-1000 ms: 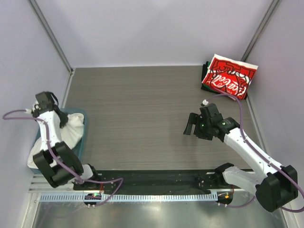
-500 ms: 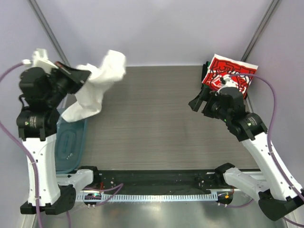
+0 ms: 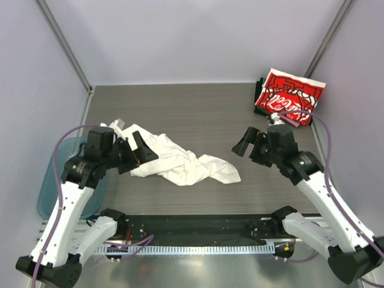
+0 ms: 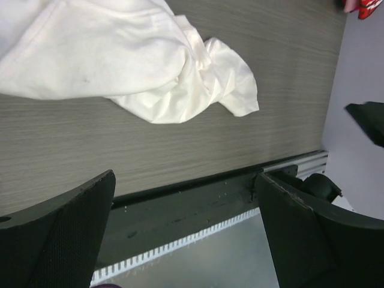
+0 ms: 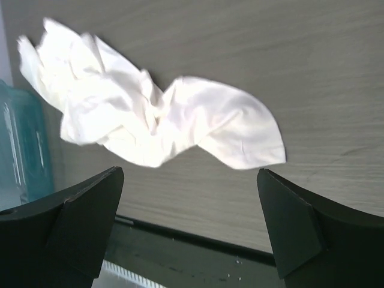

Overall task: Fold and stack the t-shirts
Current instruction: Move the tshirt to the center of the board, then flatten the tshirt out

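I need to turn my left gripper next and lower it onto the shirt's near edge by the bin [image 4: 23, 89], because that fold lies below it, where bare tabletop leaves the cloth within reach.
A plain white t-shirt [image 3: 180, 163] lies crumpled on the table, left of centre, and shows in the left wrist view [image 4: 120, 54] and the right wrist view [image 5: 156, 120]. My left gripper [image 3: 134, 156] hovers at its left end, open, with nothing between its fingers [image 4: 186, 231]. Right of the shirt, my right gripper [image 3: 245, 146] stands open and empty [image 5: 192, 231], apart from the cloth. A stack of folded t-shirts, a red one with white script on top [image 3: 290, 96], sits in the far right corner.
A teal translucent bin [image 3: 53, 183] stands at the table's left edge, beside the left arm, also seen in the right wrist view [image 5: 24, 150]. Grey walls close the left, back and right sides. A black rail [image 3: 198, 227] runs along the near edge.
The left arm lifted the white t-shirt out of the bin, swung it over the table and let go; it now lies spread there. The right gripper rose a little.
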`<state>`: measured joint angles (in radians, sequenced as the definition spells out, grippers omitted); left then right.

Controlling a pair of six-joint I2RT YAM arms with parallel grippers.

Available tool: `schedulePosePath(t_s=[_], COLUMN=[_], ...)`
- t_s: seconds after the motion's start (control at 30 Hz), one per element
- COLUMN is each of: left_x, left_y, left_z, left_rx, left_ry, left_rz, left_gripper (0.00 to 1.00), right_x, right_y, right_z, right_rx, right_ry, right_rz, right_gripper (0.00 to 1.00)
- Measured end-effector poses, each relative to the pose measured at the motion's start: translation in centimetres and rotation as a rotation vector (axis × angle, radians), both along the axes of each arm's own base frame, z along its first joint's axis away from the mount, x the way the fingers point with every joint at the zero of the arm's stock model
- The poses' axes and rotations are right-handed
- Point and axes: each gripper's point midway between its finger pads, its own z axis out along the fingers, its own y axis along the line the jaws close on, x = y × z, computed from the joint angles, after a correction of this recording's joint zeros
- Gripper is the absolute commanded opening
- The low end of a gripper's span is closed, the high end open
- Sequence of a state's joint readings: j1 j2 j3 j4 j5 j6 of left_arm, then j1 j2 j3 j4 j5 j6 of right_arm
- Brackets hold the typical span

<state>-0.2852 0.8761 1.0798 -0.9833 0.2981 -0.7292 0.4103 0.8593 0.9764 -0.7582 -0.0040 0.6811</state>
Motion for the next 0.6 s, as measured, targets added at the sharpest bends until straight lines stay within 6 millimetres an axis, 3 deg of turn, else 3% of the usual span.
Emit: schedulePosePath(t_s=[0.13,0.27,0.4,0.6], left_x=[-0.5,-0.4,-0.3,1.1], left_y=[0.9,1.4,3.0,5.5], left_z=[-0.8,-5.1,-9.4,-12.5], left_rx=[0.029,0.079,0.184,0.299], left_ry=[-0.030,0.063,0.171,0.219], left_rz=[0.020,0.047,0.117,0.273], left_gripper=[1.00,1.00,0.98,0.99], right_x=[-1.0,-2.8,-3.1,-2.2], right_y=[2.6,5.7,7.8,8.1], right_z=[-6.1,-10.4,-12.7,-15.7], right_rx=[-0.003,-0.063,-0.088,-0.125], right_ry=[0.170,0.296,0.338,0.371], right_rz=[0.082,0.178,0.226,0.208], right_gripper=[1.00,1.00,1.00,1.00])
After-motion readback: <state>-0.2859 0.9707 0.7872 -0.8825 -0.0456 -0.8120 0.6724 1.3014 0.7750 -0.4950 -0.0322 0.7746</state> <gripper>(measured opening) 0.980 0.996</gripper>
